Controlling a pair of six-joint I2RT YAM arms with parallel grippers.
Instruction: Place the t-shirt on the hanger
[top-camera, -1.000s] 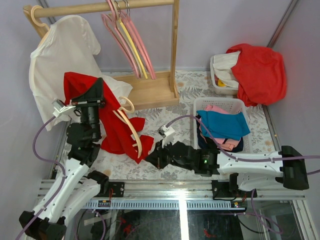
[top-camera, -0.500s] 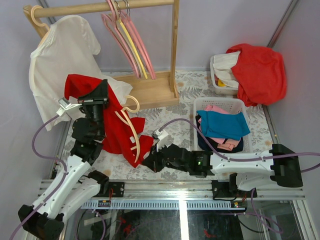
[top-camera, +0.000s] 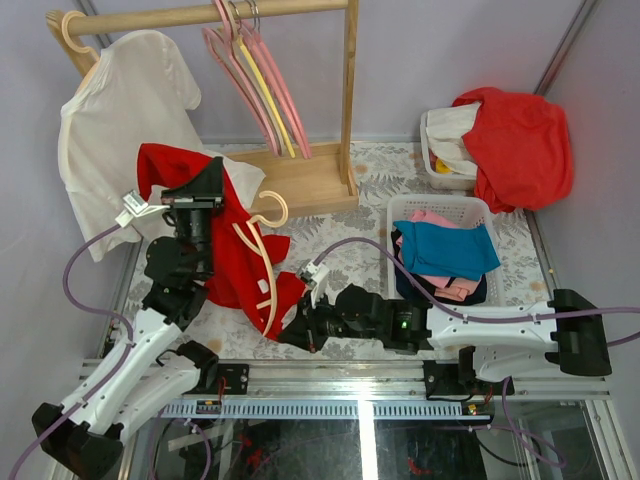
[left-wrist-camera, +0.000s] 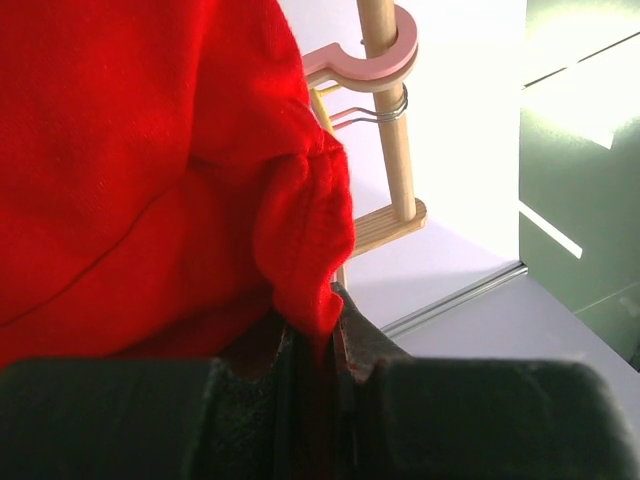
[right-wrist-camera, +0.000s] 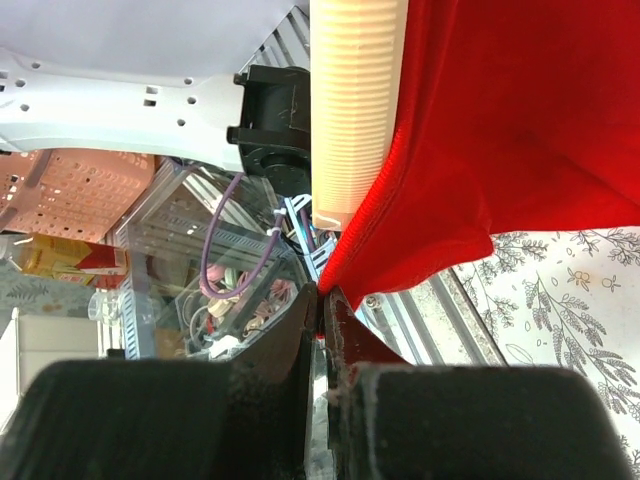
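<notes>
The t-shirt's hem is to be pulled to the right in the top view by my right gripper next, to stretch it at the ribbed hanger end (top-camera: 269, 330) (right-wrist-camera: 340, 196). My right gripper will then open.
The bright red t-shirt (top-camera: 232, 262) hangs bunched between my two arms at the left of the table. The pale wooden hanger (top-camera: 262, 262) lies against its front, hook up, one arm sloping down to the shirt's lower corner. My left gripper (top-camera: 203, 190) is shut on an upper fold of the t-shirt (left-wrist-camera: 150, 170) and holds it raised. My right gripper (top-camera: 290, 332) is shut on the t-shirt's lower hem (right-wrist-camera: 520, 140), just below the ribbed end of the hanger arm (right-wrist-camera: 355, 110).
A wooden rack (top-camera: 345, 100) at the back holds a white t-shirt (top-camera: 120, 110) and pink and yellow hangers (top-camera: 255, 85). A white basket (top-camera: 400, 215) of folded clothes stands at the right, and a bin with a red-orange garment (top-camera: 520, 145) behind it.
My left gripper has moved right and slightly down with the shirt's fold. My right gripper has moved left and slightly down with the hem. The hanger's hook has shifted right.
</notes>
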